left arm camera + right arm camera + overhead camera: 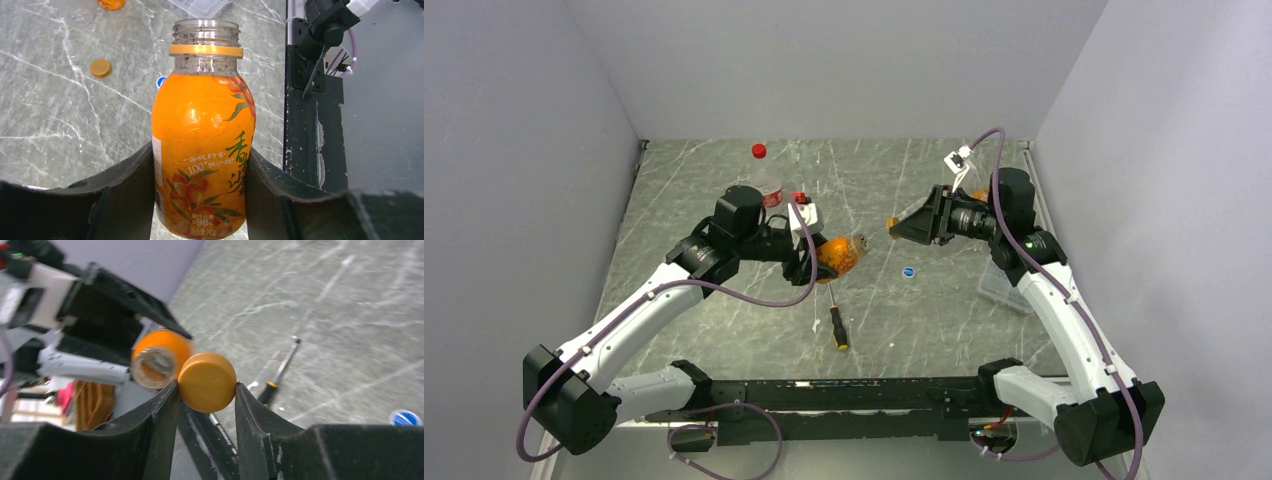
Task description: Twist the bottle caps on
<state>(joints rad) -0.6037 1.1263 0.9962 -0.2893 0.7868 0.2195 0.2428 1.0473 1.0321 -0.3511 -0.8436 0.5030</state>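
Note:
The orange cap will go next toward the left in the top view, onto the bottle's threaded neck (860, 243) (153, 366), where my right gripper will release it, because that neck is still bare.
My left gripper (822, 256) is shut on an amber-orange bottle (841, 253) and holds it on its side above the table, open neck toward the right arm. In the left wrist view the bottle (202, 140) sits between the jaws and its threaded neck (205, 32) is bare. My right gripper (896, 226) is shut on an orange cap (207, 382), a short gap from the bottle's mouth (154, 365) and a little to one side of it. A blue cap (909, 271) lies on the table below. A second orange cap (100, 68) lies loose.
A black-and-orange screwdriver (837, 325) lies near the front middle. A tall clear bottle (766, 180) with a red cap (758, 151) stands behind the left arm. A clear plastic box (1004, 285) lies under the right arm. A second amber bottle (111, 4) shows at the frame's top.

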